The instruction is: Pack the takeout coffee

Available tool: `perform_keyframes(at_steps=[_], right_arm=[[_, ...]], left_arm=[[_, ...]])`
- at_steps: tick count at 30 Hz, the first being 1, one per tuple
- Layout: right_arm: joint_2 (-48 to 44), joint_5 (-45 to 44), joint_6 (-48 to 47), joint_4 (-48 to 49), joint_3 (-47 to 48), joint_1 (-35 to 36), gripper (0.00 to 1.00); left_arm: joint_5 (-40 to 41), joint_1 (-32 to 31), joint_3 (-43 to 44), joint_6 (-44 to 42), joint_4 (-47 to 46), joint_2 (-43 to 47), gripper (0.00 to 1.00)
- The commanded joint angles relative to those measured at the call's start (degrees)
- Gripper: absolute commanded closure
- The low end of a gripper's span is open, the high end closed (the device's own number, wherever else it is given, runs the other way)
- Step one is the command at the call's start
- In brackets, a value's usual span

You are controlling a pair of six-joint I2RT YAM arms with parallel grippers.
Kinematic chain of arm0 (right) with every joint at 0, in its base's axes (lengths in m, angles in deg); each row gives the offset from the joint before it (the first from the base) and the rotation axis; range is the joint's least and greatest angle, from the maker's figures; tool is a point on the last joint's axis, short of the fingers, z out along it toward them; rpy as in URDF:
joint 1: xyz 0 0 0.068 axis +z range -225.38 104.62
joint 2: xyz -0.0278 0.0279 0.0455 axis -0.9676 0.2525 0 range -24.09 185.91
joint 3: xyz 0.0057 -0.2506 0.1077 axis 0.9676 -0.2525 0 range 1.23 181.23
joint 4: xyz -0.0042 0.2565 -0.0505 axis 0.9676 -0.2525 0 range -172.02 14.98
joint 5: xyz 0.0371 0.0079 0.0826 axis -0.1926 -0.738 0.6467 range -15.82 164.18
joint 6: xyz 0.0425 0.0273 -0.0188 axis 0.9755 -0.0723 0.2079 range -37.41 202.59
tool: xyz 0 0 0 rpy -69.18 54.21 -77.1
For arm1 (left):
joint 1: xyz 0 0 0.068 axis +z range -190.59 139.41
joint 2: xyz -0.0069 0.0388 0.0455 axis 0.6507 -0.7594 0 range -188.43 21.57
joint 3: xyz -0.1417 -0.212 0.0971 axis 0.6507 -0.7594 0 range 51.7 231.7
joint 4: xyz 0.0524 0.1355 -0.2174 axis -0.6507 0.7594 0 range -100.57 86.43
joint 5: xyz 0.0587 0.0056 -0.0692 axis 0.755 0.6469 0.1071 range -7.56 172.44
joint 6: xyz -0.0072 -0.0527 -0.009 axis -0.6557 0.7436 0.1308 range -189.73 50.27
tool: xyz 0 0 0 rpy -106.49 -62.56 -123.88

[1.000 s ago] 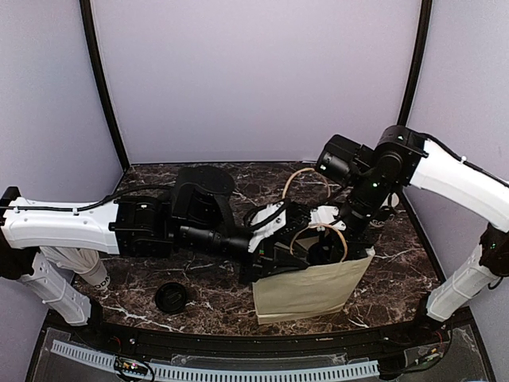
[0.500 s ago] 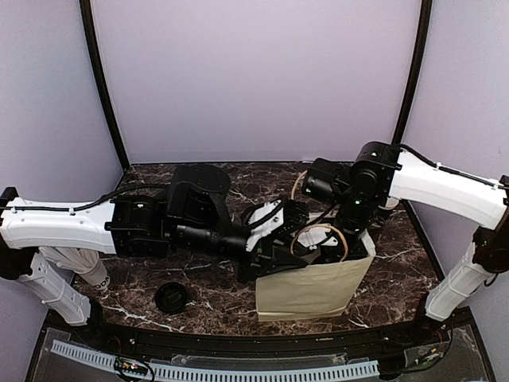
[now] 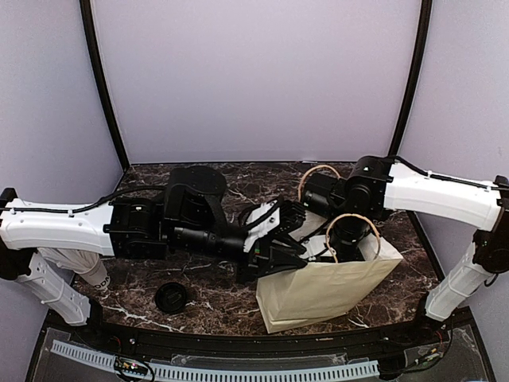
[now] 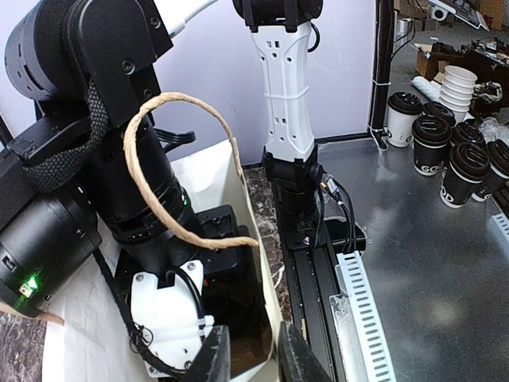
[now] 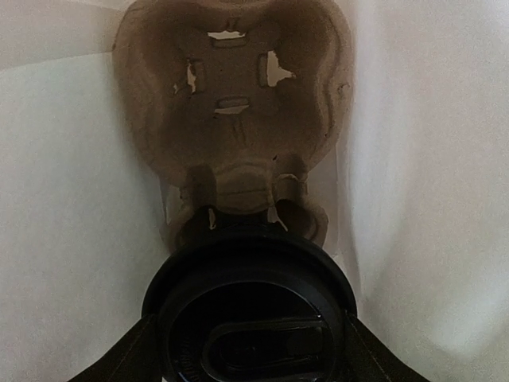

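Observation:
The robot's right gripper will put the takeout coffee (image 5: 250,306) into the carrier's partly hidden socket and open its fingers to let go, because the lid overlaps that socket.
In the right wrist view the takeout coffee (image 5: 250,306) shows its black lid from above, low inside the tan paper bag (image 3: 326,290). My right gripper (image 5: 250,354) is shut on it, one finger on each side of the cup. Below the cup, a brown pulp cup carrier (image 5: 231,103) lies on the bag's floor. From the top camera the cup is hidden by the bag and my right wrist. My left gripper (image 4: 256,358) is shut on the bag's near wall (image 4: 266,318), one finger inside and one outside, holding the mouth open.
A loose flat black lid (image 3: 171,297) lies on the marble table (image 3: 199,310) at the front left. The bag's twine handles (image 3: 347,223) arch around my right wrist. Several lidded cups (image 4: 445,151) stand on a steel surface beyond the table.
My right arm has swung left and down, putting its gripper and the cup deep into the bag. The bag has widened and leaned to the right. The left gripper kept its pinch.

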Motion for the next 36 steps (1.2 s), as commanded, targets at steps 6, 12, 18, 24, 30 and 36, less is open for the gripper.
perform_keyframes(at_steps=[6,12,18,24,30,36], right_arm=[[1.42,1.30,-1.40,1.79,1.21,0.32,0.58],[1.47,4.00,-1.70,0.00,6.73,0.59,0.60],[0.80,4.68,-1.60,0.34,6.85,1.42,0.60],[0.66,5.05,-2.30,2.53,2.64,1.41,0.61],[-0.17,4.38,-3.68,6.58,-4.11,1.37,0.61],[-0.75,4.77,-4.05,8.21,-5.79,1.34,0.61]], left_arm=[[-0.24,-0.32,-1.45,0.29,-0.19,1.88,0.76],[0.51,-0.32,-1.54,0.58,0.96,1.54,0.76],[1.41,-0.30,-1.40,0.44,2.78,0.40,0.78],[1.59,-0.32,-1.65,0.61,3.65,0.10,0.79],[2.00,-0.32,-1.76,1.52,4.21,0.28,0.79],[2.56,-0.32,-1.80,2.20,4.21,0.83,0.72]])
